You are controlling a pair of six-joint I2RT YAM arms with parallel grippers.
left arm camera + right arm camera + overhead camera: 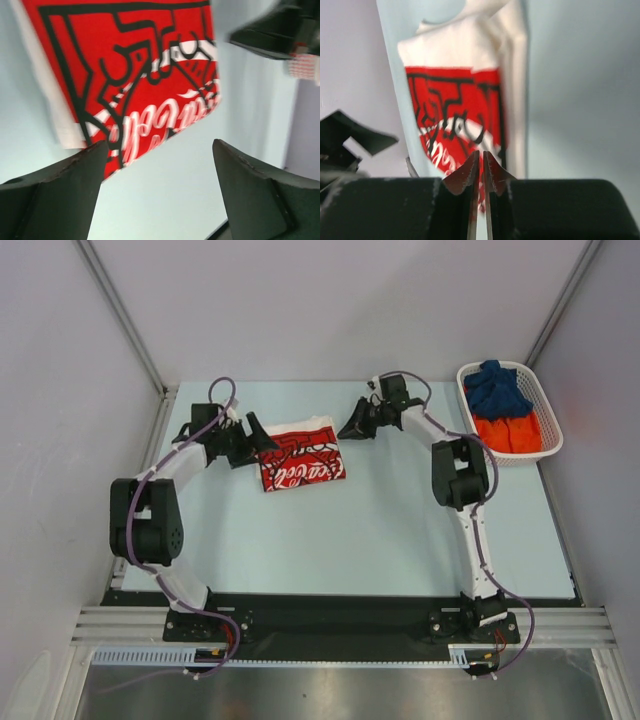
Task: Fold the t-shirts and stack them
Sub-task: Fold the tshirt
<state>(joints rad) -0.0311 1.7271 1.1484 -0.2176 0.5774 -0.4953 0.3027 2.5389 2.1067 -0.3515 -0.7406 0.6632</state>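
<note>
My left gripper will go down with open fingers onto the white t-shirt's side edge farthest from the basket. That edge is below it, next to the red print.
A folded white t-shirt (pixel 300 458) lies on the table with its large red-and-white print facing up. It also fills the left wrist view (pixel 140 75) and the right wrist view (pixel 465 100). My left gripper (pixel 258 432) hovers at the shirt's left edge, open wide (pixel 160 150), with part of the shirt's print and bare table between its fingers. My right gripper (pixel 350 427) is just off the shirt's right edge. Its jaws (pixel 481 152) stand shut to a thin slit with no cloth pinched in them. A dark blue t-shirt (pixel 497 390) and an orange t-shirt (pixel 510 430) lie bunched in the basket.
The white plastic lattice basket (pixel 548 425) stands at the back right of the table. Grey walls with metal rails close in the table on the left, back and right. The arm bases sit on a black strip (pixel 330 625) at the near edge.
</note>
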